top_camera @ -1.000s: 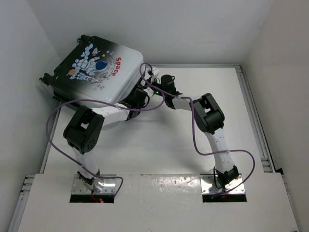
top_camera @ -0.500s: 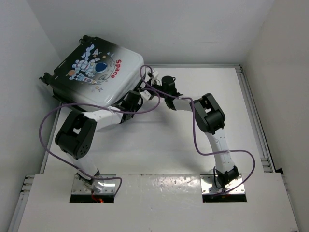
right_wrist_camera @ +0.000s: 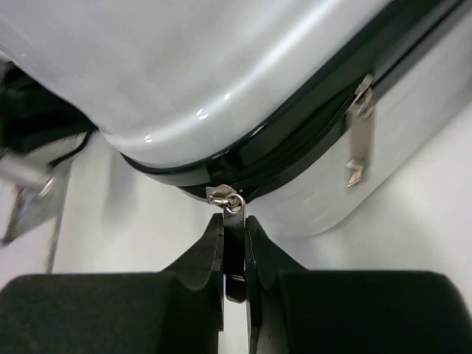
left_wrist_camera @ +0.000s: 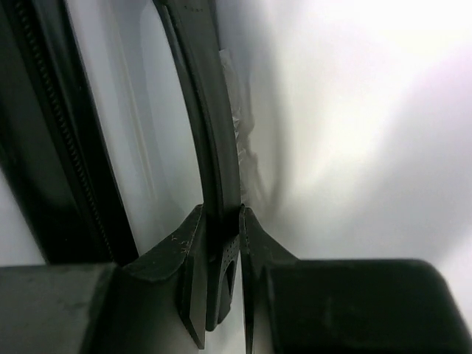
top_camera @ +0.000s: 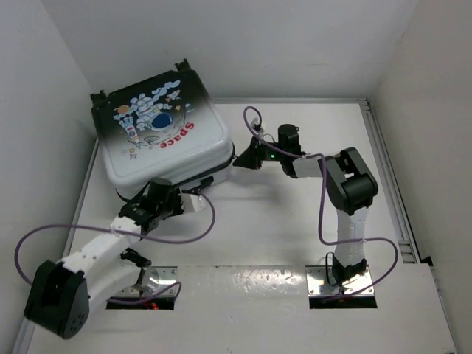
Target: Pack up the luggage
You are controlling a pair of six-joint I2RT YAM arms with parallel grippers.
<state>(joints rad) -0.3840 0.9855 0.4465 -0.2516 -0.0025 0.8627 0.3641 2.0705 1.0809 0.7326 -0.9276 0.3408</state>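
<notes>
I need to push outward with the black suitcase handle in my left gripper to turn the suitcase straighter, then open to release the handle, because the suitcase is at an angle to the back wall.
The luggage [top_camera: 158, 136], a white-to-black suitcase with an astronaut and "Space" print, lies flat with its print up at the back left, casters toward the far wall. My right gripper [top_camera: 240, 158] is at its right corner, shut on a silver zipper pull [right_wrist_camera: 234, 214] on the black zipper seam [right_wrist_camera: 295, 158]. My left gripper [top_camera: 168, 193] is at the near edge, shut on a thin black band [left_wrist_camera: 214, 110] of the suitcase; I cannot tell whether it is a handle or the rim. The white shell [right_wrist_camera: 221, 66] fills part of both wrist views, with the white table beside it.
A second silver zipper pull [right_wrist_camera: 359, 140] hangs further right on the seam. White walls close in on the left, back and right. A metal rail [top_camera: 391, 184] runs along the table's right edge. Purple cables [top_camera: 199, 228] loop from both arms.
The suitcase has turned and now lies flat, casters at the back. My left arm has swung back to its near edge. My right gripper has moved right to its right corner.
</notes>
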